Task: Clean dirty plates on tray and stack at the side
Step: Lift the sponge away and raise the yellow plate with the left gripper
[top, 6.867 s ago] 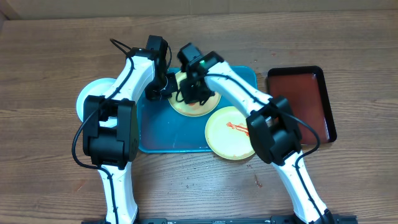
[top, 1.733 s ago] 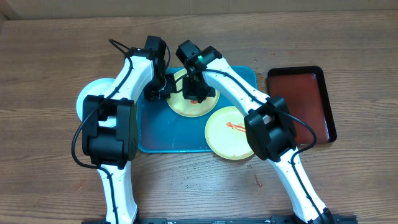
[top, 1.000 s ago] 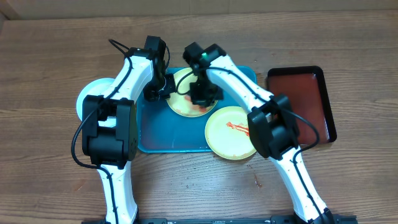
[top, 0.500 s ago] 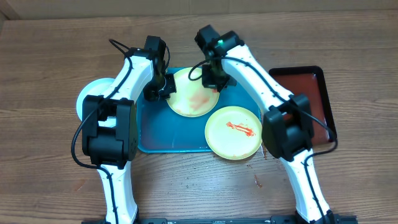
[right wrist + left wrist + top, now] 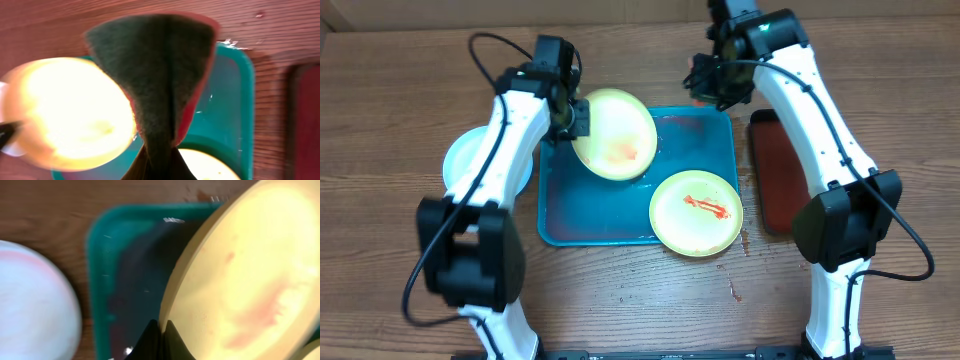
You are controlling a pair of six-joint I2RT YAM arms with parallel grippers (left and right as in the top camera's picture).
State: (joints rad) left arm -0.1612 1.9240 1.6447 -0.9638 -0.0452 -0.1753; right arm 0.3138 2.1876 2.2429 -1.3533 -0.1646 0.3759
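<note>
My left gripper will next move off the tray and down over the light-blue plate (image 5: 468, 160) (image 5: 32, 302) to stack, since that plate is below it, to its left in the overhead view.
My left gripper (image 5: 572, 116) is shut on the rim of a pale yellow-green plate (image 5: 616, 135), holding it tilted above the turquoise tray (image 5: 590, 215). In the left wrist view the closed fingertips (image 5: 162, 330) pinch that plate's (image 5: 240, 270) edge, and faint pink smears remain on it. A second yellow-green plate (image 5: 697, 212) with a red sauce streak lies on the tray's front right corner. A light-blue plate (image 5: 468, 160) sits on the table left of the tray. My right gripper (image 5: 712, 86) is raised over the tray's far right corner, shut on a dark green and red sponge (image 5: 155, 65).
A dark red-brown tray (image 5: 778, 175) with a black rim lies right of the turquoise tray, partly hidden by my right arm. Sauce specks mark the wooden table (image 5: 650, 300) in front of the tray. The table's far edge runs along the top.
My left gripper has lifted the yellow-green plate off the tray and tilted it. My right gripper has drawn back up and to the right with the sponge, away from the plate.
</note>
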